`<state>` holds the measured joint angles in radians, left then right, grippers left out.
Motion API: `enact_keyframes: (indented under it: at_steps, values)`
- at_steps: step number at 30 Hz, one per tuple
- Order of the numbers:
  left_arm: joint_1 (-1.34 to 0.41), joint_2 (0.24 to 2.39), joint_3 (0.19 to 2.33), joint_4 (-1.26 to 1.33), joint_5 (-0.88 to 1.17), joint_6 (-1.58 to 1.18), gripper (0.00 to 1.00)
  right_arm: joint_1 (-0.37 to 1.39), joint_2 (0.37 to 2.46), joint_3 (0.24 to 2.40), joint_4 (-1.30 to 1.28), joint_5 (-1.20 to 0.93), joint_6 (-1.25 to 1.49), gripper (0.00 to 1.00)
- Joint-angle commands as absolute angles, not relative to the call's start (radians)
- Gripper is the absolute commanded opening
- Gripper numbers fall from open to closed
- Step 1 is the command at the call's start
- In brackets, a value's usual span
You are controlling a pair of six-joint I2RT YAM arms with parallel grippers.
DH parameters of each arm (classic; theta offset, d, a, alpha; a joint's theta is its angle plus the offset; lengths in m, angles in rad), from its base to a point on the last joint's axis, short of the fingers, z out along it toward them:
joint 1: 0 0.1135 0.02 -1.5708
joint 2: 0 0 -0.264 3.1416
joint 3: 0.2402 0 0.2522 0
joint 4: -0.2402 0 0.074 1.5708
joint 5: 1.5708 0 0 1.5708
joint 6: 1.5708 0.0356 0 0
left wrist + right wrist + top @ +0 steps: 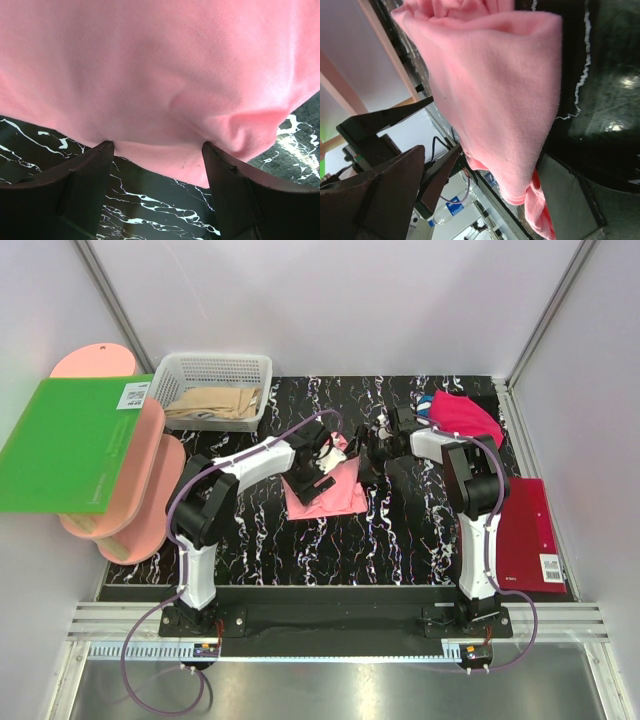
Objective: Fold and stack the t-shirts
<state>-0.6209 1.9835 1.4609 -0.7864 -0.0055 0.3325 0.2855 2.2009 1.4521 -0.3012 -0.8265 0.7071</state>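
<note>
I will move my right gripper toward the left gripper, then close on the pink cloth's fold standing against one finger.
The salmon-pink t-shirt (325, 492) lies bunched on the black marbled table, its far edge raised between the two grippers. My left gripper (320, 460) is over its far left part. In the left wrist view the left gripper (157, 150) is open, both fingertips touching the pink cloth (165, 75). My right gripper (366, 452) is at the shirt's far right corner. In the right wrist view the right gripper (485, 195) has its jaws wide apart, with a fold of pink cloth (505, 100) between them against one finger. A magenta t-shirt (465, 415) lies crumpled at the back right. The blue t-shirt shows partly from under the magenta one.
A dark-red board (526, 535) lies at the right edge. A green board (75, 445) rests on pink shelves (140, 490) at the left. A white basket (215, 368) holding beige cloth stands at the back left. Walls close in the table.
</note>
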Motion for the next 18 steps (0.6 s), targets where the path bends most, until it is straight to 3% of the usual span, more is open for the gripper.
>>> enact_keyframes:
  at_steps: [1, 5, 11, 18]
  values:
    - [-0.627, 1.980, 1.445, -0.752, 0.025, 0.345, 0.76, 0.319, 2.273, 1.347, -0.247, -0.683, 0.669, 1.00]
    - [-0.627, 1.983, 1.445, -0.752, 0.021, 0.350, 0.76, 0.363, 2.290, 1.396, -0.285, -0.673, 0.617, 1.00]
    - [-0.630, 1.976, 1.443, -0.753, 0.025, 0.353, 0.76, 0.388, 2.359, 1.485, -0.344, -0.692, 0.606, 0.76]
    - [-0.630, 1.970, 1.434, -0.752, 0.018, 0.367, 0.75, 0.403, 2.407, 1.525, -0.344, -0.744, 0.617, 0.64]
